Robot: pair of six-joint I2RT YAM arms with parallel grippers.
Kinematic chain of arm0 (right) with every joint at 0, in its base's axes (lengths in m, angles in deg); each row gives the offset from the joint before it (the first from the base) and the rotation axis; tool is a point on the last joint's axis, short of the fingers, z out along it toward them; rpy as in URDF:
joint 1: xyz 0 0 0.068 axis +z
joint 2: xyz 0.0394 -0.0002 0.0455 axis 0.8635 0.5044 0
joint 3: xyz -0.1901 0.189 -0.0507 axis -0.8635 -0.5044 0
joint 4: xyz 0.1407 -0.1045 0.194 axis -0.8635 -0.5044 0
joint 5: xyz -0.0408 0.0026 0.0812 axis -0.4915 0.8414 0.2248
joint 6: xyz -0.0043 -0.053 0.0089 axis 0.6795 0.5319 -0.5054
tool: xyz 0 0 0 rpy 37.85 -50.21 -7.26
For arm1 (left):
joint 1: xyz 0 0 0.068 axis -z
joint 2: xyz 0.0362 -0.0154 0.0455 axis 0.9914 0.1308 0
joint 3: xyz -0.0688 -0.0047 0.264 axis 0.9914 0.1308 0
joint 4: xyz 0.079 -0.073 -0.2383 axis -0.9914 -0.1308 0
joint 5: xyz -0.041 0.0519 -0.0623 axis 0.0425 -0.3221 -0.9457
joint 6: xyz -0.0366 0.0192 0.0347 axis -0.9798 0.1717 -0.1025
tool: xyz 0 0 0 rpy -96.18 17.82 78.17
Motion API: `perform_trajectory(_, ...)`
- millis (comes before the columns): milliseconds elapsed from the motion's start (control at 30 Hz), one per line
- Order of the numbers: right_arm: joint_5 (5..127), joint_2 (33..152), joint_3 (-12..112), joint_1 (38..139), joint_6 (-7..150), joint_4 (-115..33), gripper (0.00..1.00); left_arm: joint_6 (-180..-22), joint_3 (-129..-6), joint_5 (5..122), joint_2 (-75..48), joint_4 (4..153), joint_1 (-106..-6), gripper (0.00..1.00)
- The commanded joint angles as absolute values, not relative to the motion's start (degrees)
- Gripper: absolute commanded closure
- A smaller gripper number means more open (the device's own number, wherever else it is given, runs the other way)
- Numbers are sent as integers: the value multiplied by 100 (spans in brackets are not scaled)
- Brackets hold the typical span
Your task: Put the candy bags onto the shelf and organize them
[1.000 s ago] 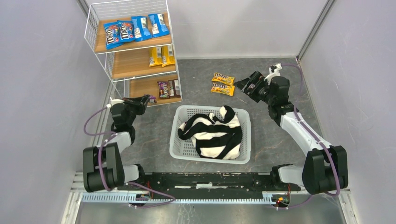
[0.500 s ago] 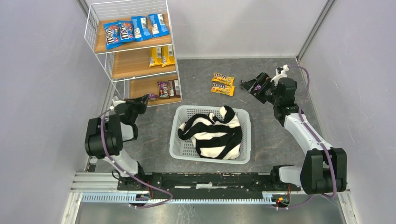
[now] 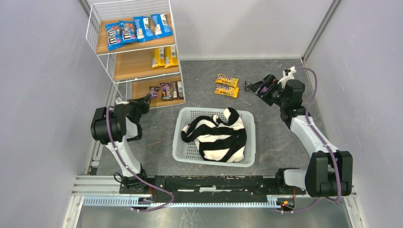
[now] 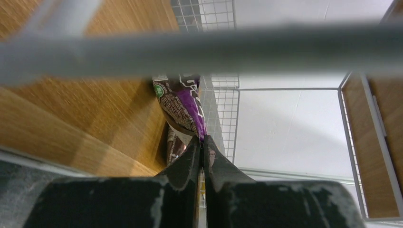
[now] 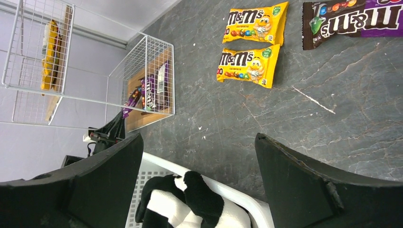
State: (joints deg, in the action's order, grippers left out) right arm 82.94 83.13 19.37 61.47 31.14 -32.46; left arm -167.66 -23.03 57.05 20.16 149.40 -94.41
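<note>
The purple bag (image 4: 186, 105) is already in line with the row of standing dark bags. Next I should move my left gripper down toward the shelf's bottom board beside them and let go of the bag.
The shelf (image 3: 138, 70) stands at the far left with blue candy bags (image 3: 133, 29) on the top board, yellow ones (image 3: 164, 56) on the middle board and dark ones (image 3: 171, 90) on the bottom board. My left gripper (image 3: 145, 100) is shut on a dark purple candy bag (image 4: 186, 105) and holds it on edge over the bottom board. Two yellow bags (image 5: 256, 21) (image 5: 246, 66) and a dark brown bag (image 5: 354, 20) lie flat on the floor. My right gripper (image 5: 198, 145) is open and empty above the floor near them.
A white lattice basket (image 3: 215, 109) holding a black-and-white striped cloth (image 3: 218, 135) sits in the middle of the floor. Grey walls close in both sides. A shelf wire crosses the left wrist view close to the lens.
My left arm has moved down and pushed the purple bag further onto the bottom board. My right gripper has drawn back a little to the right, still open.
</note>
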Motion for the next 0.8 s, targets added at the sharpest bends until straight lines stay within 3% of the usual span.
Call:
perform_trajectory(0, 8392, 8276, 1886, 6098, 3281, -3135, 5, -17089, -2523, 5838, 2422, 15542, -9448, 89)
perform_trajectory(300, 8336, 8276, 1832, 6093, 3503, -3277, 5, -16814, -2776, 5753, 2610, 14647, -9448, 85)
perform_trajectory(567, 8188, 8289, 1802, 6093, 3803, -3495, 5, -16083, -2984, 6030, 1473, 12409, -9458, 52)
perform_trajectory(633, 8181, 8289, 1771, 6089, 3858, -3527, 5, -15688, -3203, 6238, 1127, 11190, -9461, 47)
perform_trajectory(767, 8044, 8245, 1683, 6092, 3953, -3583, 5, -15439, -3312, 6554, 600, 10172, -9460, 41)
